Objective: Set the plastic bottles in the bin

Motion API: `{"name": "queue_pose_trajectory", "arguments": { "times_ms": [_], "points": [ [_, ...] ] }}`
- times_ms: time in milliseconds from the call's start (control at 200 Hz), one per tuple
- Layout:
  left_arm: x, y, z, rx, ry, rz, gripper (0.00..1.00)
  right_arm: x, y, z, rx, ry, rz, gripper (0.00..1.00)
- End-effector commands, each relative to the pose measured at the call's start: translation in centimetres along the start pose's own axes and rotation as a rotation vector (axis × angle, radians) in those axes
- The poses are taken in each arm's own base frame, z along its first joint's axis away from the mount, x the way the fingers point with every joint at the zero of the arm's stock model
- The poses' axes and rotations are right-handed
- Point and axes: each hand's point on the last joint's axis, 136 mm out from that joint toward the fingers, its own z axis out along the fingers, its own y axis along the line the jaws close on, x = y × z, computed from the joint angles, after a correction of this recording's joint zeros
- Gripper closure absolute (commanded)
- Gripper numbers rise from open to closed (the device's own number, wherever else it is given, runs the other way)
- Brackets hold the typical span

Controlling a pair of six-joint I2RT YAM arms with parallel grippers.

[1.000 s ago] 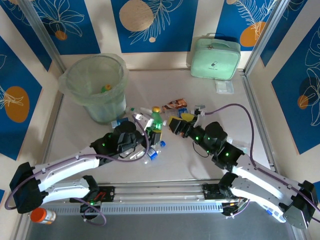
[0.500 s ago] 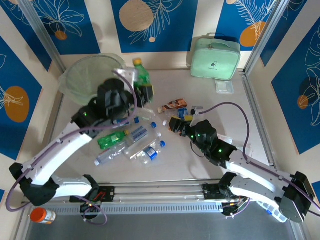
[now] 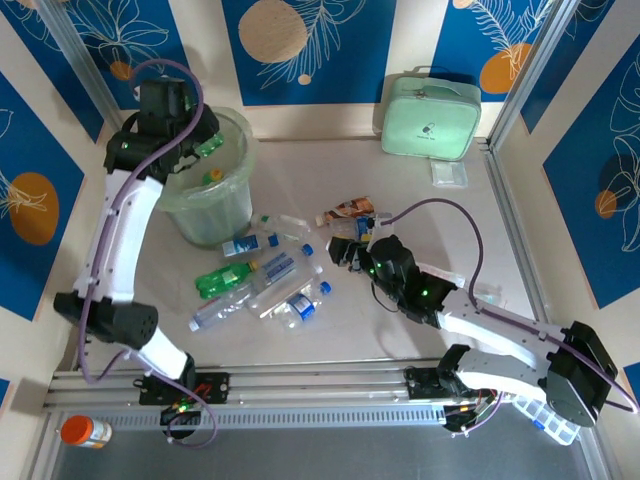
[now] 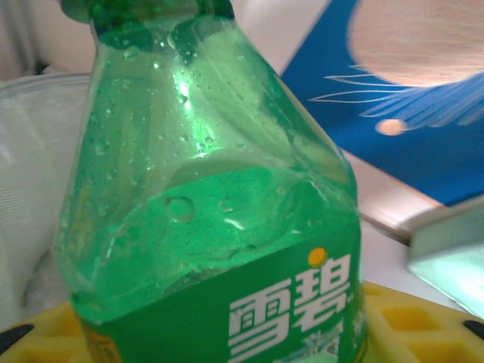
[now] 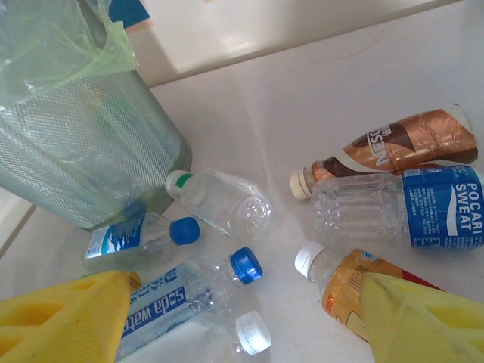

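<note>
The green bottle still stands high over the bin's rim, so my left gripper tips downward next and comes down into the bin's opening [image 3: 212, 172] to release.
My left gripper [image 3: 197, 146] is shut on a green plastic bottle [image 3: 209, 146] and holds it over the rim of the pale-green bin [image 3: 222, 212]. In the left wrist view that green bottle [image 4: 212, 219] stands between my yellow fingers [image 4: 412, 318]. Several plastic bottles lie in the middle of the table: a green one [image 3: 225, 278] and clear blue-capped ones [image 3: 276, 268]. My right gripper [image 3: 346, 252] hovers open just above them. Between its fingers [image 5: 68, 318] lie a soda-water bottle [image 5: 197, 291] and an orange-labelled bottle [image 5: 352, 286], neither gripped.
A brown bottle [image 5: 401, 144] and a Pocari Sweat bottle [image 5: 408, 208] lie right of the pile. The bin [image 5: 83, 144] stands close behind the bottles. A mint-green case [image 3: 430, 115] sits at the back right, and an orange-capped jar [image 3: 85, 432] by the left arm's base.
My left arm has lifted the green bottle off the table and swung it up and left to the bin. The right gripper has crept left over the bottles.
</note>
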Motion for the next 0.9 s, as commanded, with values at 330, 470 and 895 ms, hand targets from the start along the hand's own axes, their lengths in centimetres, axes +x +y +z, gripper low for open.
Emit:
{"name": "queue_pose_trajectory", "arguments": {
  "times_ms": [330,470,895],
  "points": [
    [5.4,8.0,6.5,-0.433,0.287,0.082,0.94,-0.4,1.5,1.2,0.031,0.002,-0.027,0.20],
    [6.8,9.1,7.0,-0.493,0.336,0.083,0.95,0.1,1.5,1.8,0.047,0.016,-0.035,0.20],
    [8.7,12.4,8.7,-0.615,0.428,0.217,0.87,-0.8,1.3,1.0,0.061,-0.034,0.003,0.20]
  ]
}}
